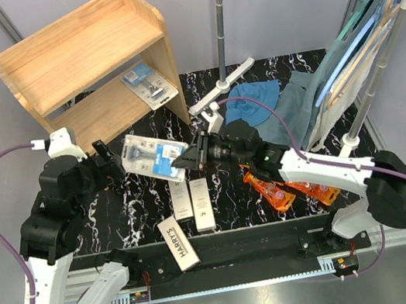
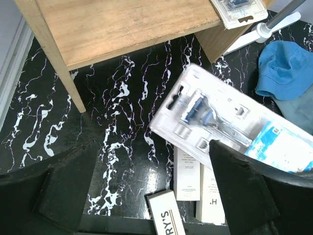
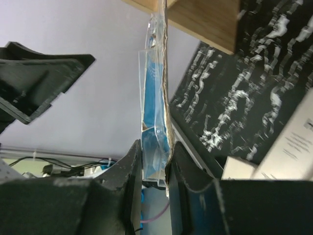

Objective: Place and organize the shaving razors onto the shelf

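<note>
The shelf's lower level has bare board (image 1: pixel 111 110) beside the second blister pack, so my right gripper will move outward over that spot and let go of its pack there.
My right gripper (image 1: pixel 187 159) is shut on the right end of a blue-and-clear blister pack (image 1: pixel 149 156) and holds it above the table, in front of the shelf (image 1: pixel 84 59). In the right wrist view the pack (image 3: pixel 156 112) stands edge-on between my closed fingers (image 3: pixel 155 166). My left gripper (image 1: pixel 108 162) is open at the pack's left end; in its wrist view the pack (image 2: pixel 230 122) lies beyond the wide-apart jaws (image 2: pixel 151 181). A second blister pack (image 1: pixel 148 85) lies on the shelf's lower level. Three Harry's boxes (image 1: pixel 182 200) (image 1: pixel 201 203) (image 1: pixel 178 243) lie on the table. Two orange packs (image 1: pixel 269 190) (image 1: pixel 312 189) lie under the right arm.
A metal clothes rack (image 1: pixel 220 19) with hanging blue cloths (image 1: pixel 359 53) stands at the right. More blue cloths (image 1: pixel 257 103) lie on the black marbled tabletop (image 1: pixel 112 215). The rack's white foot (image 1: pixel 219 86) lies beside the shelf's right panel.
</note>
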`<state>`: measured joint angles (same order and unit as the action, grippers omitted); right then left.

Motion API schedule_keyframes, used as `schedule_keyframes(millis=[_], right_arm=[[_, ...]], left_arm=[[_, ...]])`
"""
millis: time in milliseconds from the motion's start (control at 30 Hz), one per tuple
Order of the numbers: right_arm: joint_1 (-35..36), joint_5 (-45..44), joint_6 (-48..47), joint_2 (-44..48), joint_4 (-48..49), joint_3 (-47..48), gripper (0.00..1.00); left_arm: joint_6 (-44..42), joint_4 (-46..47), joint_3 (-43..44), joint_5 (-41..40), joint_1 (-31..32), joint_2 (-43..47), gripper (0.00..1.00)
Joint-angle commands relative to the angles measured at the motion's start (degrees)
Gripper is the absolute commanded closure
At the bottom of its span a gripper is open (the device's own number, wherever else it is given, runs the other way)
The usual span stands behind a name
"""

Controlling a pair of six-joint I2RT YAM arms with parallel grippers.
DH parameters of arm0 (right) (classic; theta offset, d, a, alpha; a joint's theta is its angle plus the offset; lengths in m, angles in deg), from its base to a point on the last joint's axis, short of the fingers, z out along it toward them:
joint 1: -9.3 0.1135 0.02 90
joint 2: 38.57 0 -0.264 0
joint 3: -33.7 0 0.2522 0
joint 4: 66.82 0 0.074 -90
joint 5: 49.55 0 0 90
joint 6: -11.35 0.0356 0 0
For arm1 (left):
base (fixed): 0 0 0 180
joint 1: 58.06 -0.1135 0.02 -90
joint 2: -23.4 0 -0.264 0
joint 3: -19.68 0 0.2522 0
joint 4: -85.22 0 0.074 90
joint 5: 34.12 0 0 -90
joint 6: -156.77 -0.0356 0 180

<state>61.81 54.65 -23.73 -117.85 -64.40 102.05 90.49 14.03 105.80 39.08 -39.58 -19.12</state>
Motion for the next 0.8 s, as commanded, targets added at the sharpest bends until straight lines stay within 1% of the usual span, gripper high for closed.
schedule_keyframes(millis=[0,133,433,567,633,767], right_arm=[[0.14,5.66,0.54,-4.99,10.52,7.19,0.99],[0.14,5.84,1.77,-10.18,12.82,12.02,0.99],[-2.23,2.15,6.43,-22.3,16.68,21.6,0.99],[-3.47,-0.13,8.97,-26.18,16.77,26.78,0.99],[-3.91,-3.11,10.99,-28.28,15.29,28.64,0.99],[-4.26,-7.15,11.79,-31.89,12.29,36.0,1.0]], left_arm=[[-1.14,0.92,0.33,-2.19,-0.11,0.68,0.01],[-1.05,0.56,1.12,-2.89,-0.11,1.56,0.01],[1.59,-0.49,7.27,-2.28,-0.11,1.04,0.01],[1.5,-0.84,9.29,-1.4,-0.11,0.16,0.01],[1.67,-1.02,9.38,-0.96,-0.11,-0.02,0.01],[2.03,-1.19,8.77,-0.52,-0.11,0.51,0.01]])
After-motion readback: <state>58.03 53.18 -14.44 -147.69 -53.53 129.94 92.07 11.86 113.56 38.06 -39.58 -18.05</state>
